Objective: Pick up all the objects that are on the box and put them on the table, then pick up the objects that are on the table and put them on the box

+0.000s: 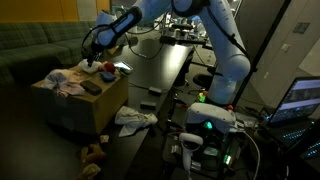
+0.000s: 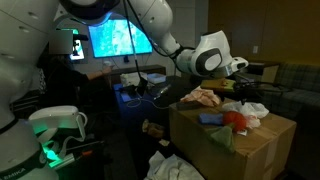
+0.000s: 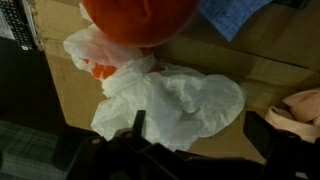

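Note:
My open gripper lowers and shifts slightly to the left in the wrist view next, onto the white plastic bag's crumpled folds (image 1: 88, 67) (image 3: 172, 108), since one finger overhangs bare cardboard.
A cardboard box (image 1: 85, 105) (image 2: 250, 150) carries a red round object (image 1: 104, 70) (image 2: 236, 119) (image 3: 138, 20), a white crumpled plastic bag, a blue cloth (image 2: 211, 118) (image 3: 232, 14) and a pinkish cloth (image 2: 205, 97) (image 3: 300, 110). My gripper (image 1: 95, 48) (image 2: 245, 90) (image 3: 203, 135) hovers just above the box top. It is open and empty. Its fingers straddle the edge of the white plastic bag and bare cardboard (image 3: 70, 85).
A long black table (image 1: 160, 75) runs beside the box, with small dark items (image 1: 150, 90) on it. A white cloth (image 1: 135, 118) hangs at the table's front edge. More clutter (image 1: 95, 152) lies on the table. Monitors (image 2: 120, 40) stand behind.

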You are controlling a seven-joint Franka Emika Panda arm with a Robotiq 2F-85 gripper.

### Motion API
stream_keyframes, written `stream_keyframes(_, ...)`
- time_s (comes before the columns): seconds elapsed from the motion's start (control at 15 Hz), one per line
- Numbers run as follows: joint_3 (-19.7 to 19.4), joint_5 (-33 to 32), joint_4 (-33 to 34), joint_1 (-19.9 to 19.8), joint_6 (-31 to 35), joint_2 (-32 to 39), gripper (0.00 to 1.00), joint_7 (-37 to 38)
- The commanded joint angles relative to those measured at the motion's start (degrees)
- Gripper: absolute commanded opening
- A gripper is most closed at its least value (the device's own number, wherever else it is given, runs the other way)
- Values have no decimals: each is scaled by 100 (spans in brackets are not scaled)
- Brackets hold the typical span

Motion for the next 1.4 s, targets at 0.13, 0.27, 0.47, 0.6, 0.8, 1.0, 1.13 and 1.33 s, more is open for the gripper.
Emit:
stream_keyframes(0.13,-62,-101,999,-125,-271,741,100,-300)
stream_keyframes(0.27,-80,-109,1213,-172,-367,920,100,-358)
stream_keyframes(0.47,-106,-123,1509,-213,-524,1173,100,-434)
stream_keyframes(0.6,-120,-137,1665,-222,-633,1292,100,-481)
stream_keyframes(0.8,-135,-165,1860,-219,-835,1424,95,-547)
stream_keyframes(1.0,-102,-157,2002,-249,-1039,1490,70,-648)
stream_keyframes(1.13,-72,-138,2057,-280,-1165,1496,56,-738)
stream_keyframes(1.33,-33,-117,2028,-326,-1221,1414,31,-863)
